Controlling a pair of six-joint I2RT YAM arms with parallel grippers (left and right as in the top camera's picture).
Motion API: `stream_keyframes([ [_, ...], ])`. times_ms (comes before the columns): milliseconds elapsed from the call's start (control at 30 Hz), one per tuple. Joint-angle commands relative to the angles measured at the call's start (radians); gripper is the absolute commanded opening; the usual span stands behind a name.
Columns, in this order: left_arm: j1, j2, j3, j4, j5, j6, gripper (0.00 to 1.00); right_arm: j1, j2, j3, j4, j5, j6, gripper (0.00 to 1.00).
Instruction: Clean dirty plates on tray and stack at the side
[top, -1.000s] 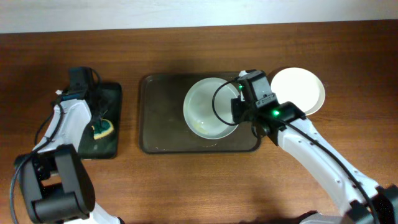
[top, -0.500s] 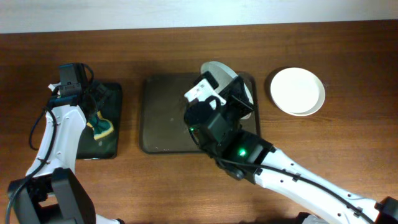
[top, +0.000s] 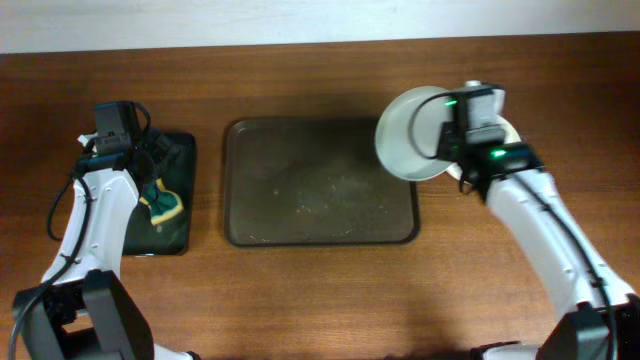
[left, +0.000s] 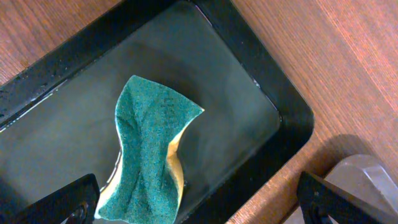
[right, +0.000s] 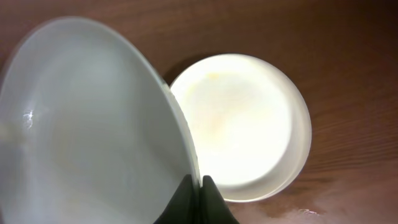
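The plate in my right gripper hangs out over the tray, so I will next move that gripper to the right in the overhead view and lower the plate onto the white plate below.
My right gripper (top: 458, 152) (right: 199, 188) is shut on the rim of a white plate (top: 410, 147) (right: 87, 124) and holds it tilted in the air by the tray's right end. Under it another white plate (top: 508, 135) (right: 239, 121) lies on the wood to the right of the tray. The brownish-grey tray (top: 320, 182) holds only crumbs and smears. My left gripper (top: 140, 180) (left: 199, 205) is open above a green and yellow sponge (top: 163, 205) (left: 149, 155) in the black tray. A third plate is not visible.
The narrow black tray (top: 172, 235) (left: 273, 106) sits at the left on the wooden table (top: 320, 290). The table's far edge meets a pale wall (top: 300, 20).
My right arm has lifted the plate off the tray and swung it right, over the plate on the table. The left arm rose slightly a second ago, then stayed still.
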Motion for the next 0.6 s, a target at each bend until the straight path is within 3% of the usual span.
stream_keyframes([
  [0, 0.003, -0.014, 0.013, 0.000, 0.003, -0.003, 0.99, -0.276, 0.011, 0.002, 0.000, -0.308, 0.121, 0.04],
  [100, 0.003, -0.014, 0.013, 0.000, 0.003, -0.003, 0.99, -0.447, 0.112, 0.000, 0.019, -0.311, 0.121, 0.04],
  [167, 0.003, -0.014, 0.013, 0.000, 0.003, -0.003, 0.99, -0.469, 0.196, 0.000, 0.063, -0.311, 0.121, 0.04],
  [200, 0.003, -0.014, 0.013, 0.000, 0.003, -0.003, 1.00, -0.467, 0.233, 0.000, 0.076, -0.312, 0.121, 0.13],
  [233, 0.003, -0.014, 0.013, 0.000, 0.003, -0.003, 0.99, -0.467, 0.254, 0.000, 0.079, -0.323, 0.121, 0.33],
  [267, 0.003, -0.014, 0.013, 0.000, 0.003, -0.003, 1.00, -0.467, 0.264, 0.000, 0.082, -0.338, 0.119, 0.61],
  [333, 0.003, -0.014, 0.013, 0.000, 0.003, -0.003, 0.99, -0.467, 0.239, 0.010, 0.079, -0.472, 0.033, 0.90],
  [367, 0.003, -0.014, 0.013, 0.000, 0.003, -0.003, 0.99, -0.467, 0.204, 0.010, 0.049, -0.497, 0.035, 0.96],
  [567, 0.003, -0.014, 0.013, 0.000, 0.003, -0.003, 0.99, -0.432, -0.225, -0.002, -0.381, -0.499, 0.014, 0.99],
])
